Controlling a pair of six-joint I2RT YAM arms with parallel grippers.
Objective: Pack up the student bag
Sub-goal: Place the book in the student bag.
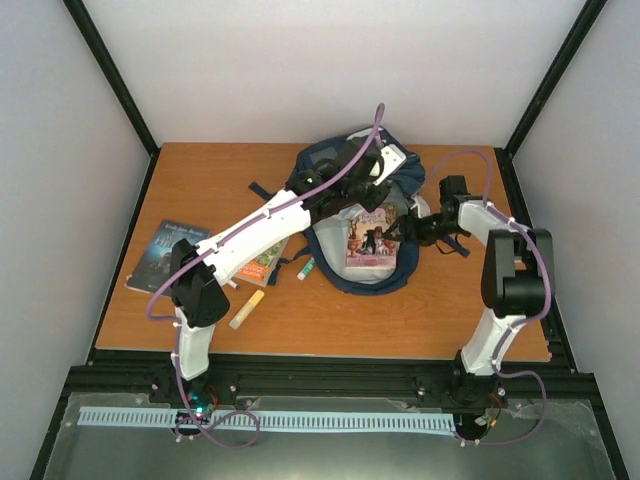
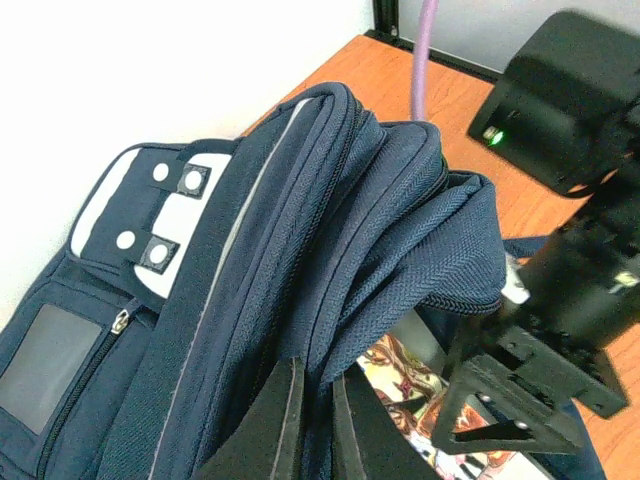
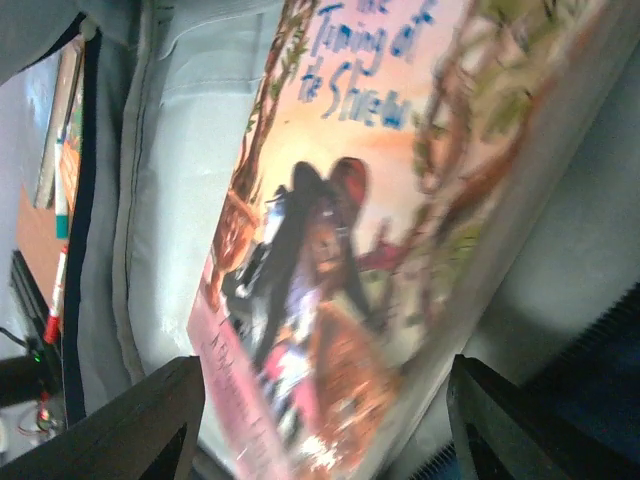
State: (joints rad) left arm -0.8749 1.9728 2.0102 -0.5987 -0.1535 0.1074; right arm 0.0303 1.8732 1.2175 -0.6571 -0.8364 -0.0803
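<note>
The bag's open section (image 1: 370,249) (image 2: 418,395) with the pink-covered book inside is below and back toward my base, so my left gripper needs to bring the bag's flap back down over it next and let go.
The student bag (image 1: 322,168) lies at the back middle of the table, navy, with its main compartment open and pale grey lining showing. My left gripper (image 1: 372,172) is shut on the bag's upper flap (image 2: 400,220) and holds it lifted; the fabric is pinched between its fingers (image 2: 285,420). A pink-covered book (image 1: 371,238) lies flat on the lining inside the opening. My right gripper (image 1: 410,228) stands open at the book's right edge. In the right wrist view the book (image 3: 350,230) fills the space ahead of the spread fingers (image 3: 150,425), untouched by them.
A dark blue book (image 1: 165,255) lies at the left of the table. An orange and green book (image 1: 266,262) sits partly under my left arm. A marker (image 1: 305,268) and a yellow stick (image 1: 247,309) lie to the left of the bag.
</note>
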